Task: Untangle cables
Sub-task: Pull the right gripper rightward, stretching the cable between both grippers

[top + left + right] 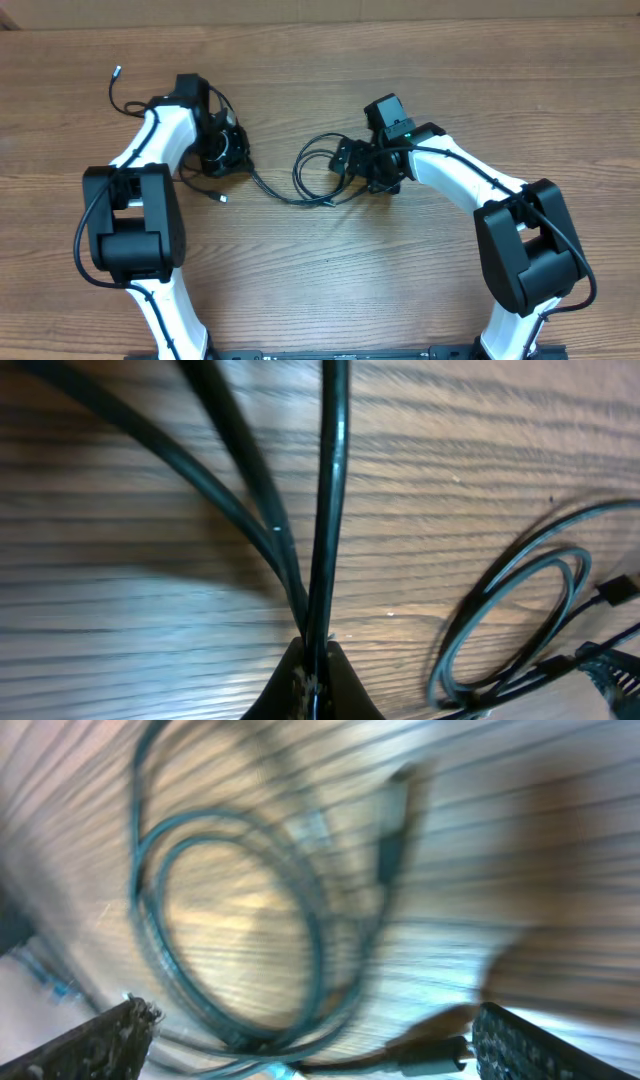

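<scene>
Next, the left gripper moves toward the coil (312,168), over the bare tabletop beside it, and releases the cable, because several pieces of cable meet bunched in its fingers.
The cables are thin black cords. In the overhead view a looped coil (312,168) lies mid-table, and one strand (268,188) runs left from it to my left gripper (232,160). The left wrist view shows my left gripper (315,665) shut on a cable (328,510), with two more strands fanning up from the jaws and the coil (520,622) off to the right. My right gripper (346,160) sits at the coil's right edge. In the blurred right wrist view my right gripper (320,1050) is open over the loops (235,925), with a plug end (435,1058) lying between its fingers.
A loose cord with a silvery tip (117,71) curls at the far left behind the left arm. A small plug (222,198) lies just in front of the left gripper. Bare wooden table (330,270) spreads between the two arm bases.
</scene>
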Motion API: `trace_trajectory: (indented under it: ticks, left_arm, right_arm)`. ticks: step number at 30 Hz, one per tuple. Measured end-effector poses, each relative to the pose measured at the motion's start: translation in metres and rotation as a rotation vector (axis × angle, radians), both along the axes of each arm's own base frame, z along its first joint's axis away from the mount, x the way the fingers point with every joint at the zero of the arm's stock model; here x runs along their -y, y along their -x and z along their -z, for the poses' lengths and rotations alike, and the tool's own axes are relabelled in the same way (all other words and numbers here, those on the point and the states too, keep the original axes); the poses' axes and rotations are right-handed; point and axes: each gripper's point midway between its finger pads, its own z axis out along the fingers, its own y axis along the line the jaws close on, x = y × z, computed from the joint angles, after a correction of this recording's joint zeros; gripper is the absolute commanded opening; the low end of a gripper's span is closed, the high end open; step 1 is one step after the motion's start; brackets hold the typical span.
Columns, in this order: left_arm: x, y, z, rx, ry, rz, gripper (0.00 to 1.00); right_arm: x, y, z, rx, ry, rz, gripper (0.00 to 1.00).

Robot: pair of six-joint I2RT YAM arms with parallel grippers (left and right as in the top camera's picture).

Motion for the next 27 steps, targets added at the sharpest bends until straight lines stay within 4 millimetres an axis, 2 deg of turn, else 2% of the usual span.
trace_trajectory:
  ticks: [4,7,11,14,16,20,27]
  left_arm:
    - [0.025,0.004,0.000,0.000,-0.006,0.055,0.04]
    - [0.049,0.008,0.000,0.013,-0.008,0.117,0.04]
    - [0.074,0.013,0.000,0.037,-0.003,0.198,0.04]
    - [0.087,0.014,-0.002,0.081,0.009,0.290,0.04]
    - [0.088,0.014,-0.002,0.093,0.009,0.315,0.04]
    - [0.081,0.012,-0.002,0.101,0.007,0.315,0.04]
    - [0.051,0.006,0.002,0.089,-0.046,0.266,0.04]
  right_arm:
    - [-0.007,0.015,0.003,-0.028,0.007,-0.058,1.00]
    - [-0.001,0.027,0.014,-0.087,0.069,-0.035,1.00]
    - [0.013,0.035,0.020,-0.156,0.152,0.028,1.00]
    - [0.046,0.054,0.025,-0.283,0.263,0.092,1.00]
    - [0.084,0.068,0.031,-0.376,0.381,0.154,1.00]
    - [0.135,0.074,0.026,-0.448,0.509,0.238,1.00]
    - [0.188,0.080,0.017,-0.472,0.699,0.370,1.00]
